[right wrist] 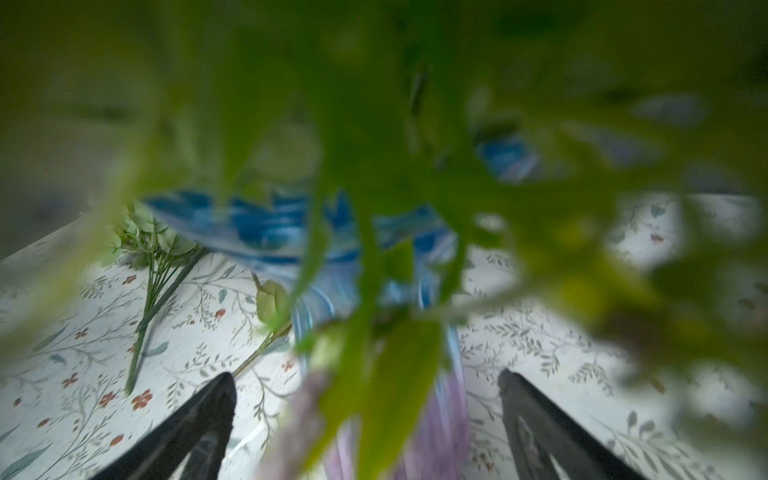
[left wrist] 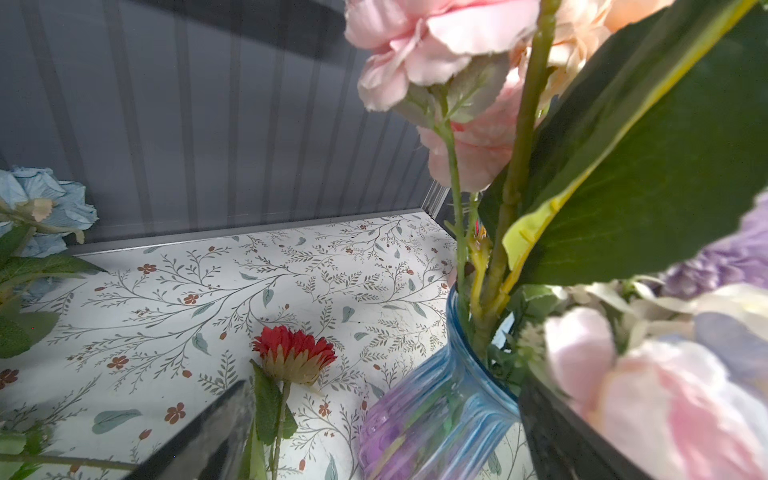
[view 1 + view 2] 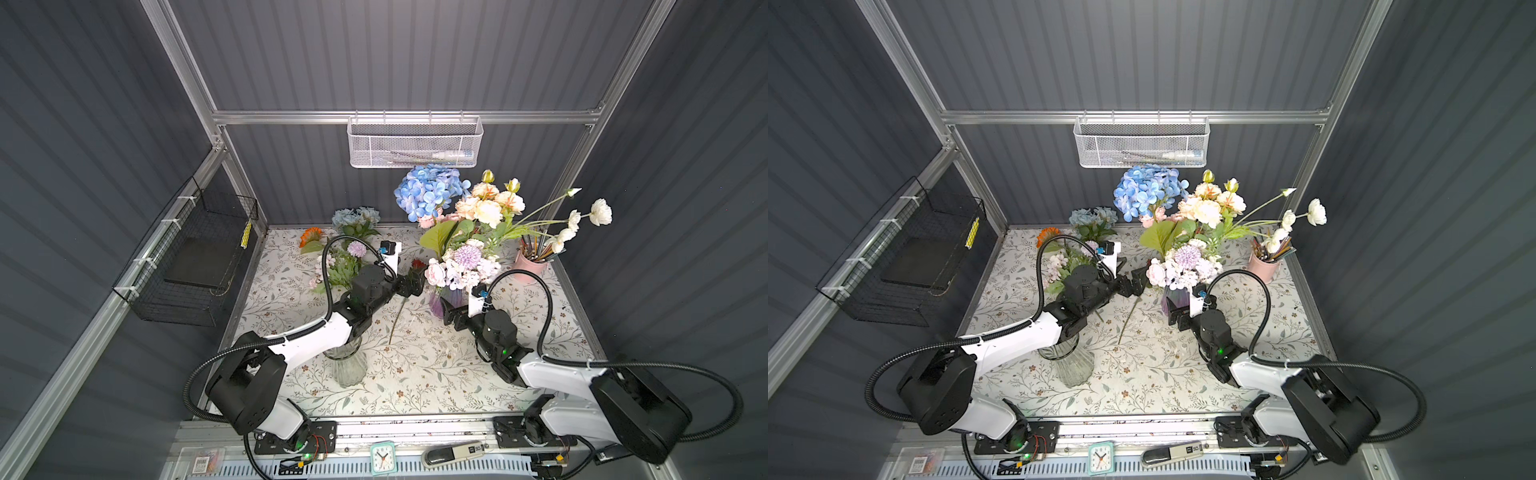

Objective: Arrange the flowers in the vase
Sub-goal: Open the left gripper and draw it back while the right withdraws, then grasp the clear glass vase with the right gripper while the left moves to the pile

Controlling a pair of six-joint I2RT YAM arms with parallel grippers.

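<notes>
The right gripper pushes outward next, beneath the overhanging leaves and onto the vase's blue upper part (image 3: 442, 296) (image 1: 336, 294), because the glass stands in line between its open fingers.
The vase (image 3: 437, 305) is ribbed blue-and-purple glass and stands right of centre in both top views, packed with flowers (image 3: 465, 232): blue hydrangea, peach, pink, lilac and white blooms. A red daisy (image 2: 295, 353) lies flat on the cloth just left of the vase (image 2: 440, 399), its stem (image 3: 395, 324) trailing toward the front. My left gripper (image 3: 413, 284) is open over that stem, one finger (image 2: 208, 432) beside the daisy's leaf. My right gripper (image 1: 365, 376) stands open at the vase's (image 1: 266, 232) lower body, with blurred leaves filling most of its view. More flowers (image 3: 340, 257) lie at the back left.
A clear glass vase (image 3: 347, 368) stands under the left arm. A pink cup of pencils (image 3: 530, 266) sits at the back right. An orange daisy (image 3: 311, 237) and a pale blue hydrangea (image 3: 355, 216) lie by the back wall. A white mesh basket (image 3: 415, 141) hangs above.
</notes>
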